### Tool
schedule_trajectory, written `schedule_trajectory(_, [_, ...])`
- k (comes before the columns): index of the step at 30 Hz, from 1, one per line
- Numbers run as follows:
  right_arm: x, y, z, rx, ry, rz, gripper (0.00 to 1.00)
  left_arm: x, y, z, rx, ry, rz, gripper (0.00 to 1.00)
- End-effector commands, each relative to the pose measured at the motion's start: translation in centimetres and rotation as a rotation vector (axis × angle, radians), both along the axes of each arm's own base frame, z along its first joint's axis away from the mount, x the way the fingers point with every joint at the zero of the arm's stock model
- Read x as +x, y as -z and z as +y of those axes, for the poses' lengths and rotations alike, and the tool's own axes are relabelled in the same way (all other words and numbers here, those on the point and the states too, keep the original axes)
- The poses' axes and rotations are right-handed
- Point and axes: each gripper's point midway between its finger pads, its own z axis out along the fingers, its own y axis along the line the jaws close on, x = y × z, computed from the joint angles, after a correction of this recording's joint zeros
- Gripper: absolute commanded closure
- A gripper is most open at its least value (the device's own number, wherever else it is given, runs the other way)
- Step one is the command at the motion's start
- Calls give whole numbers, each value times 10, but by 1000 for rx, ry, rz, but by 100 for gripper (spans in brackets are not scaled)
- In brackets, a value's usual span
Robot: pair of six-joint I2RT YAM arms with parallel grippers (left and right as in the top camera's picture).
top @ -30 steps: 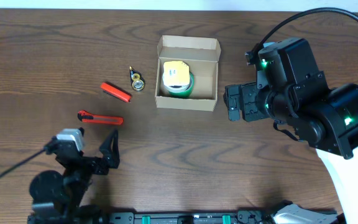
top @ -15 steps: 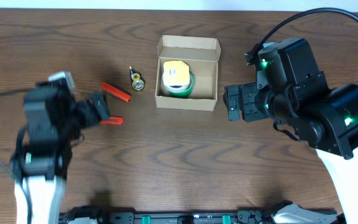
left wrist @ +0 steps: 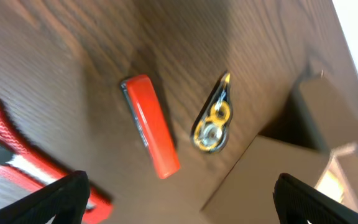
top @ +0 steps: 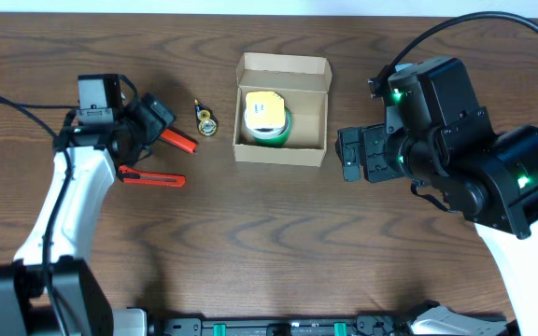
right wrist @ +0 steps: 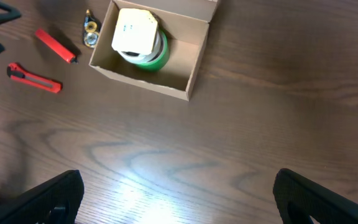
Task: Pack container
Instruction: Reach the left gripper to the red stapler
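Observation:
My left gripper's open fingers are above the red stapler, so next the gripper needs to move down onto the red stapler's body (top: pixel 179 141) (left wrist: pixel 151 127), turning slightly to match its slant.
The container, a brown cardboard box (top: pixel 279 155) with its flap lid open at the far side, stands at the table's centre. It holds a green tape roll (top: pixel 278 131) with a yellow and white item (top: pixel 263 110) on top. Left of it lie a small yellow-black tape dispenser (top: pixel 205 120), a short red stapler (top: pixel 175 138) and a long red cutter (top: pixel 150 176). My left gripper (top: pixel 154 119) is open and empty, just above the short red stapler (left wrist: pixel 150 126). My right gripper (top: pixel 351 155) is open and empty, right of the box (right wrist: pixel 138 79).
The left wrist view shows the dispenser (left wrist: pixel 212 121), the long red cutter (left wrist: pixel 17 163) and the box's corner (left wrist: pixel 272 180). The right wrist view shows bare wood table (right wrist: pixel 229 143) below the gripper, with lamp glare.
My left arm has swung from the table's front edge up to the far left, over the red stapler and the long red cutter. The right arm and the box have not moved.

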Motion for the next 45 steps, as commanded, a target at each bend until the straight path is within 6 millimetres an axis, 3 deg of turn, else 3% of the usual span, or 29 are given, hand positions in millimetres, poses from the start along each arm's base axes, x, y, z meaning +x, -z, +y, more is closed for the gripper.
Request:
schedule_trajectory(1, [1,0,-3,-11,-3,-4,1,14,1,-2,-140,-176,18,5])
schedule_trajectory(12, [1,0,-3,-11,-3,-4,1,13,31,4,-87,-313,97,4])
schedule_trajectory(16, [1,0,-3,-11,-3,-4,1,2,37,11,-70,-398,154,4])
schedule_trajectory(24, [1,0,-3,-11,-4,-4,1,7,29,20,-6,-424,199,4])
schedule_trajectory(37, [1,0,-3,-11,-3,-4,1,39,54,1,6,-331,308,4])
schedule_trajectory(45, [1,0,-3,-11,-3,-4,1,34,76,-11,-26,-303,378,4])
